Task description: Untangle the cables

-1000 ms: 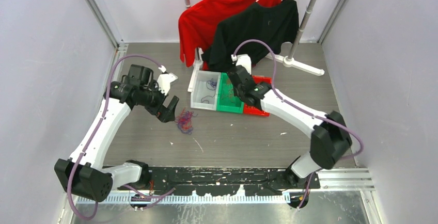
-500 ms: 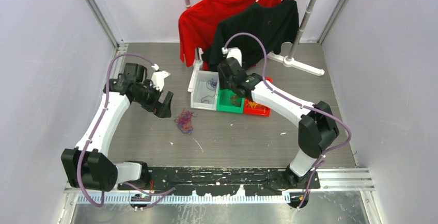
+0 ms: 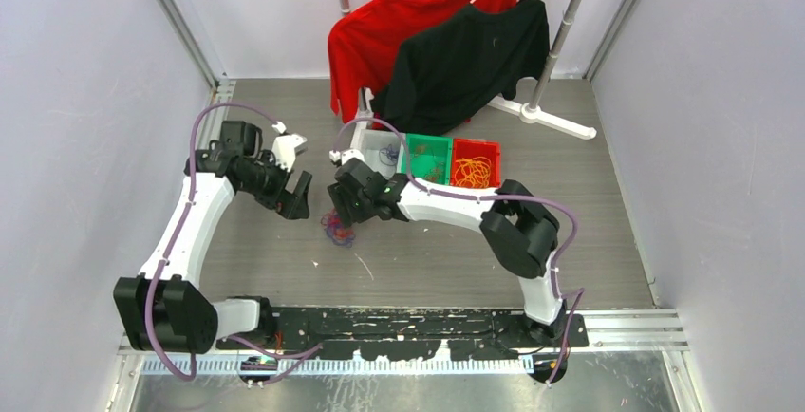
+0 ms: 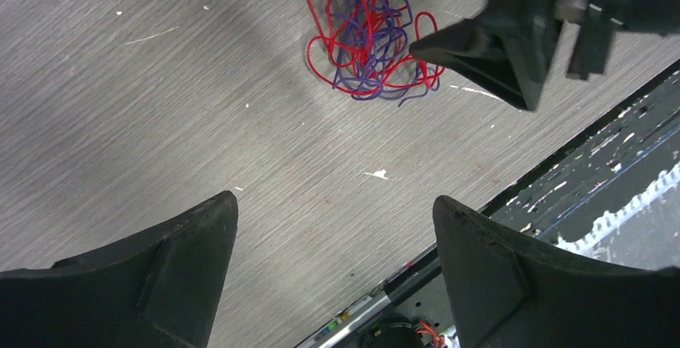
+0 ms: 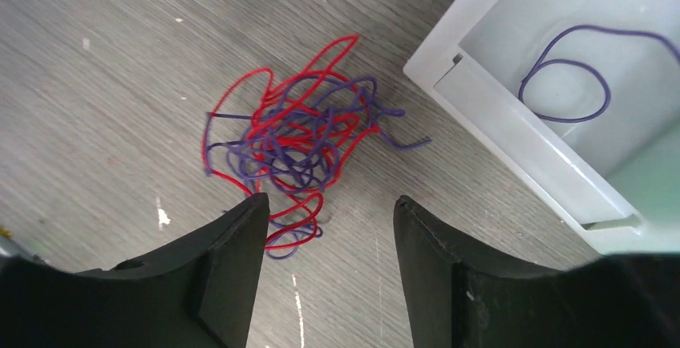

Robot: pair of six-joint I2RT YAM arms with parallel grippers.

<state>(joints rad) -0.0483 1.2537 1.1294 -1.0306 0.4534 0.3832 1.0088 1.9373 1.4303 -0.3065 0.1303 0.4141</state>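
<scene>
The robot's right gripper needs to go down and outward next onto the red loop at the far end of the tangle, because the loop lies below and outward of the gripper, clear of the purple cables.
A tangle of red and purple cables (image 3: 337, 232) lies loose on the grey table between the two arms. My right gripper (image 3: 345, 213) hovers just over it, open and empty; in the right wrist view the cables (image 5: 293, 135) lie just ahead of the gripper (image 5: 330, 200), a red loop reaching beside the left fingertip. My left gripper (image 3: 298, 197) stands open to the left of the tangle, holding nothing. From the left wrist the cables (image 4: 365, 35) show farther ahead of that gripper (image 4: 335, 202), with the right gripper's finger beside them.
Behind the tangle stand a white bin (image 3: 372, 171) with a purple cable loop (image 5: 565, 75), a green bin (image 3: 424, 159) and a red bin (image 3: 475, 163) with orange cables. Red and black shirts hang on a rack (image 3: 555, 46) at the back. The table's front rail (image 4: 593, 163) lies near.
My right arm swung from over the bins leftward and down to the tangle, and its jaws opened. My left gripper drew back a little to the left.
</scene>
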